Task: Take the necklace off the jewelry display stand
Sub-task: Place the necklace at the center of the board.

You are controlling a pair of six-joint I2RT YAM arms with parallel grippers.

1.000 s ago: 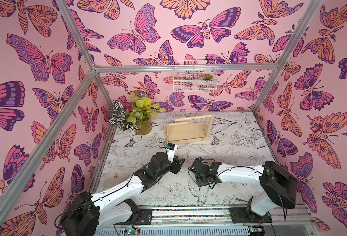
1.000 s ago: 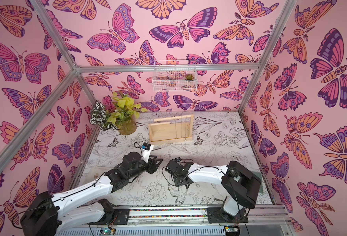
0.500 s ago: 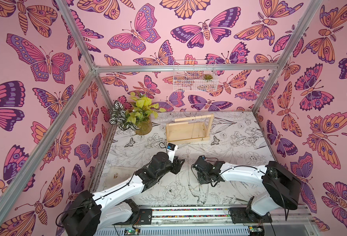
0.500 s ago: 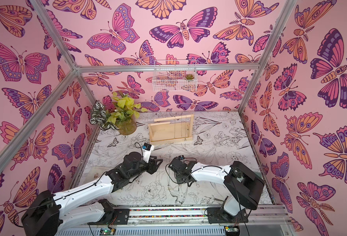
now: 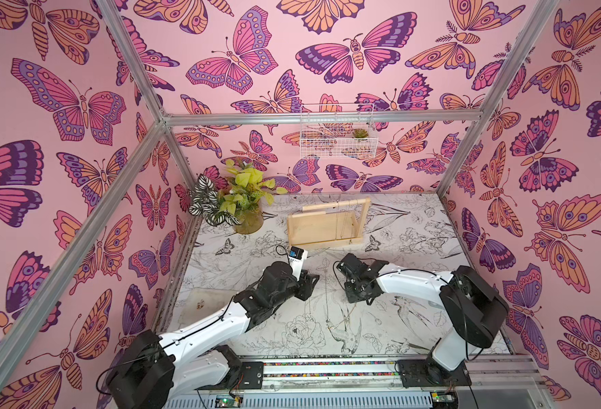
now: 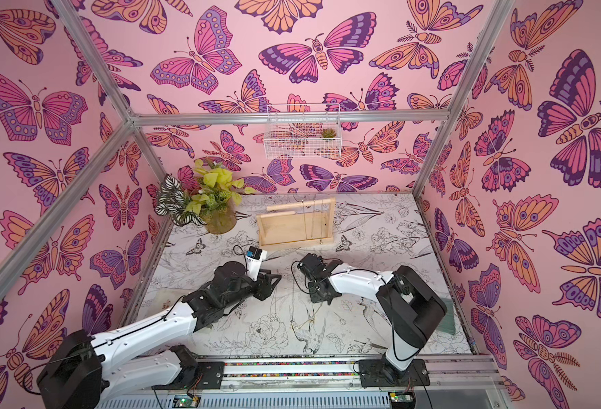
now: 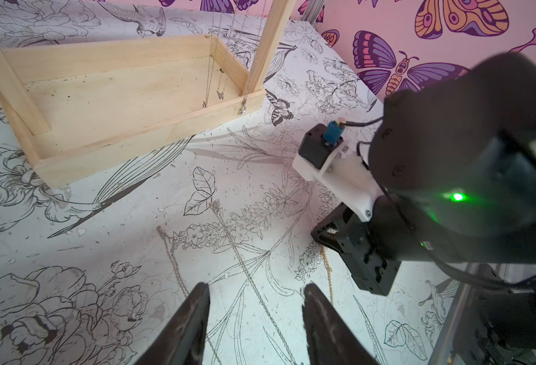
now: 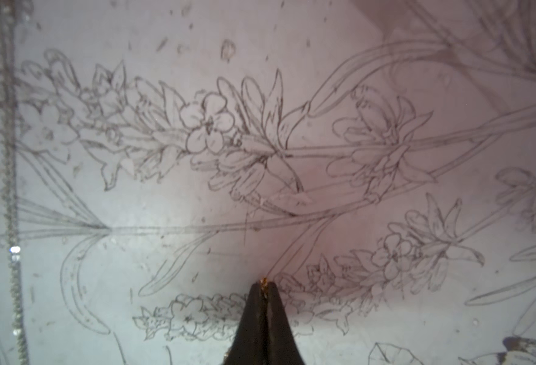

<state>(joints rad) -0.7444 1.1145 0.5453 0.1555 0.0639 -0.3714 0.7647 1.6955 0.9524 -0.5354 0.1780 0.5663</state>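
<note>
The right gripper will next pull the end of the gold necklace outward and let go of it on the tabletop beside the far ends of the silver chains, because it is short of them.
The pale wooden jewelry display stand [image 5: 313, 230] [image 6: 284, 230] [image 7: 118, 94] stands at the back of the table. Thin necklaces [image 5: 343, 219] [image 7: 211, 72] hang from its crossbar near one upright. On the table lie two silver chains [image 7: 244, 271] [image 7: 173, 262] [image 8: 9, 189] and a gold necklace [image 7: 327, 271]. My right gripper [image 8: 264, 286] [image 5: 353, 297] points down at the table, shut on the end of the gold necklace [image 8: 264, 280]. My left gripper [image 7: 255, 300] [image 5: 309, 283] is open above a silver chain, holding nothing.
A potted plant [image 5: 238, 205] stands at the back left beside the stand. A white wire basket [image 5: 338, 141] with a small succulent hangs on the back wall. Pink butterfly walls close in three sides. The arms' rail [image 5: 327, 368] runs along the front.
My right gripper's jaws have closed the last bit onto the gold chain, and its wrist has shifted toward the back of the table. The left arm has barely moved.
</note>
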